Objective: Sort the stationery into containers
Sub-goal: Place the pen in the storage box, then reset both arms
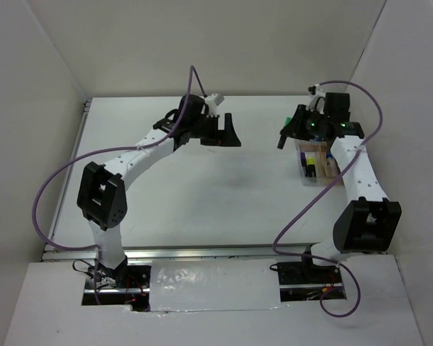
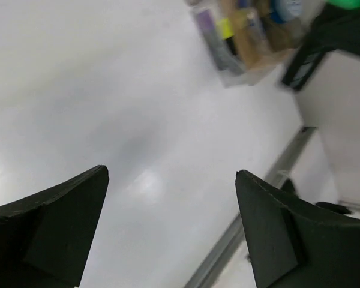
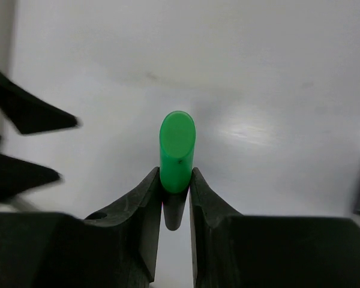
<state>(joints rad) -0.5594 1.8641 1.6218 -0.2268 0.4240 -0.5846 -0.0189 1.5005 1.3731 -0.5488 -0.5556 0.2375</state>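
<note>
The robot needs to move its right gripper to the right in the top view and down into the clear container's end section (image 1: 314, 166) to release, since a yellow-ended highlighter is in that section.
My right gripper (image 3: 175, 174) is shut on a black highlighter with a green end (image 3: 177, 150), which stands up between the fingers above the white table. In the top view this gripper (image 1: 287, 135) hovers just left of the clear container (image 1: 314, 173), which holds several stationery items, one with a yellow end (image 1: 309, 160), and is partly hidden by the right arm. My left gripper (image 1: 227, 133) hangs open over the middle back of the table, with nothing between its fingers (image 2: 78, 204). The left wrist view shows the container (image 2: 240, 54) at its top right.
White walls close in the table on the left, back and right. A metal rail (image 2: 258, 198) runs along the table's edge. The left gripper's fingertips (image 3: 36, 117) show at the left edge of the right wrist view, close to the held highlighter.
</note>
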